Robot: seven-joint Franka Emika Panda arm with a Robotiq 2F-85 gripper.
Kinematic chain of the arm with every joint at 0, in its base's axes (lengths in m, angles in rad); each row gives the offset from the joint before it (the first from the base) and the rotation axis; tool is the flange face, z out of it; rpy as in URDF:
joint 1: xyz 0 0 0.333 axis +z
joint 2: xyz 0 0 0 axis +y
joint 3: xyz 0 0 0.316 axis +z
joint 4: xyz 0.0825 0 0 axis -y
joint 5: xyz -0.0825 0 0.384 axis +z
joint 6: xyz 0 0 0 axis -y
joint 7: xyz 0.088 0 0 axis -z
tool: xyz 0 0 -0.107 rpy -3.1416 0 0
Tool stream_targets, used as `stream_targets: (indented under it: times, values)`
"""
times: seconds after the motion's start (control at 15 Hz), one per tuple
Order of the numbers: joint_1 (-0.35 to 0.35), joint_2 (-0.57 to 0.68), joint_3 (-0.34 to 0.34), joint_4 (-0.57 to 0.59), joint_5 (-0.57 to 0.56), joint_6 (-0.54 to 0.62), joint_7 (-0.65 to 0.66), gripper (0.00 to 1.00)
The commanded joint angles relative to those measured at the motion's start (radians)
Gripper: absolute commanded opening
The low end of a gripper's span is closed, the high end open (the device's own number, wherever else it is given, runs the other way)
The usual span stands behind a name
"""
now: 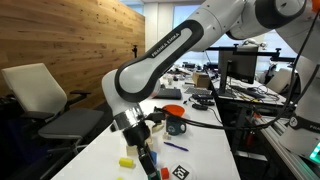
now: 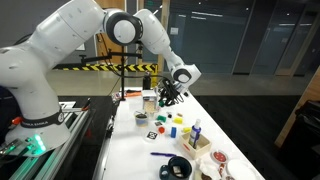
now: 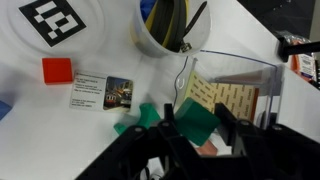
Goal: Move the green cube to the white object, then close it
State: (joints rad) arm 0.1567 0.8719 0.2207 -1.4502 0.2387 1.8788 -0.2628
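Observation:
The robot should next move its gripper down and bring the green cube past the box's near edge, over the box's open inside.
My gripper is shut on the green cube, which sits tilted between the two black fingers. Just beyond the cube in the wrist view is a clear plastic box that stands open with tan printed packs inside. The cube hangs at the box's near edge, above the table. In an exterior view the gripper hovers over the far end of the white table. In an exterior view it is low over the table's near end.
A clear cup holding dark and yellow items stands next to the box. A red block, a printed card, a second green piece and a tag marker lie nearby. A dark teal mug, a yellow block and a blue pen are on the table.

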Motion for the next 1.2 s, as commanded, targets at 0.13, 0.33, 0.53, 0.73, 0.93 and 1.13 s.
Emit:
stream_targets:
  times: [0.13,0.33,0.53,0.73,0.93,1.13]
  values:
    - [0.012,0.026,-0.016,0.017,-0.056,-0.018,0.016,0.19]
    - [0.028,0.051,-0.015,0.021,-0.072,0.011,0.022,0.19]
    - [0.055,0.076,-0.008,0.027,-0.085,0.032,0.030,0.19]
    - [0.077,0.097,-0.001,0.032,-0.087,0.058,0.027,0.19]
    - [0.096,0.109,0.004,0.038,-0.089,0.076,0.024,0.19]
    - [0.108,0.105,0.009,0.033,-0.094,0.093,0.025,0.19]
